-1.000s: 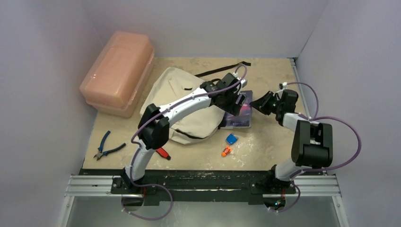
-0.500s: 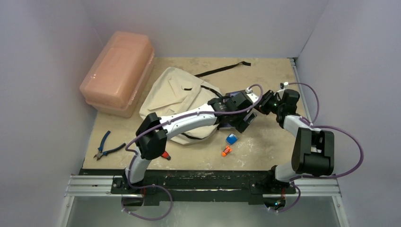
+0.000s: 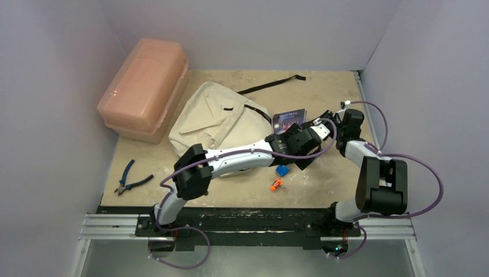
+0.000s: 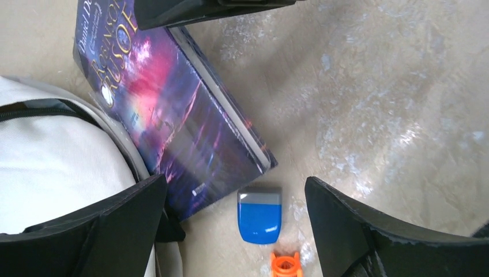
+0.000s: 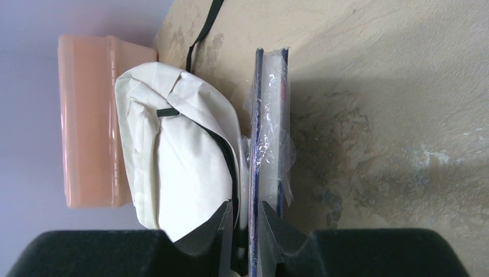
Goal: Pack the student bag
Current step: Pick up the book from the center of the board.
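Note:
My left gripper should next move slightly outward, onto the near end of the book's page edge (image 4: 256, 149), as the right gripper holds it farther along.
The student bag (image 3: 213, 121), cream fabric with black trim, lies at the middle left of the table. A dark purple book (image 3: 289, 119) rests against the bag's right side. My right gripper (image 3: 319, 123) is shut on the book's right edge; in the right wrist view its fingers (image 5: 226, 218) pinch the wrapped book (image 5: 268, 115) edge-on beside the bag (image 5: 173, 156). My left gripper (image 4: 236, 187) is open and hangs over a small blue and grey block (image 4: 259, 214), with the book (image 4: 173, 104) just beyond and an orange piece (image 4: 286, 265) below it.
A rigid pink plastic box (image 3: 144, 86) stands at the back left. Blue-handled pliers (image 3: 130, 179) lie at the front left. A black strap (image 3: 271, 85) trails behind the bag. The blue block (image 3: 282, 171) and orange piece (image 3: 276, 184) lie front of centre.
My left arm swung off the book, forward and right, to above the blue block, and its jaws opened wider. The far part of the book is now uncovered. The right gripper kept its hold.

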Controlling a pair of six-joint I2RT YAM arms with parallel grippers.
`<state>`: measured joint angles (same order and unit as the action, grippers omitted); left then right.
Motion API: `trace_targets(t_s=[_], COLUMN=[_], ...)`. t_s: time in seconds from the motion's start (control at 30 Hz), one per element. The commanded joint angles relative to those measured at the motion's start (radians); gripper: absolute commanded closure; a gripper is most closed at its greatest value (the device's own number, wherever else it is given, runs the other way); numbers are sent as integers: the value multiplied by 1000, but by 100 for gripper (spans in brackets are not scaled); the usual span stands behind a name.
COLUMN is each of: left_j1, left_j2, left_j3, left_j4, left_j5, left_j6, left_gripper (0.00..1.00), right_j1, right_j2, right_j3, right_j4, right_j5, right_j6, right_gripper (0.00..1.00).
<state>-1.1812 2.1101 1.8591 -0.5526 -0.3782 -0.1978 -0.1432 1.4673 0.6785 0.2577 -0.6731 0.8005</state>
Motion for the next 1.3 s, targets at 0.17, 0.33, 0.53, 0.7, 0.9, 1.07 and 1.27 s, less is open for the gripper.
trace_targets(t_s=[0.17, 0.33, 0.53, 0.7, 0.9, 1.07, 1.27], left_j1=[-12, -22, -36, -40, -40, -32, 75], left_j2=[120, 172, 150, 107, 71, -1, -169], left_j3=[79, 129, 128, 136, 190, 272, 315], left_j4=[87, 114, 124, 90, 39, -20, -221], left_j5=[-166, -343, -390, -372, -360, -314, 70], left_j6=[108, 205, 252, 227, 206, 181, -94], left_gripper=[11, 23, 63, 87, 100, 100, 100], right_j1=[42, 44, 45, 45, 45, 45, 45], right_j2=[-52, -62, -82, -151, -269, -410, -451], right_j3=[33, 35, 57, 154, 261, 291, 406], right_j4=[-47, -76, -118, -317, -486, -497, -626], right_j5=[-64, -54, -26, 105, 276, 337, 384], right_j6=[19, 8, -17, -141, -227, -219, -310], right_gripper=[74, 74, 70, 50, 29, 17, 13])
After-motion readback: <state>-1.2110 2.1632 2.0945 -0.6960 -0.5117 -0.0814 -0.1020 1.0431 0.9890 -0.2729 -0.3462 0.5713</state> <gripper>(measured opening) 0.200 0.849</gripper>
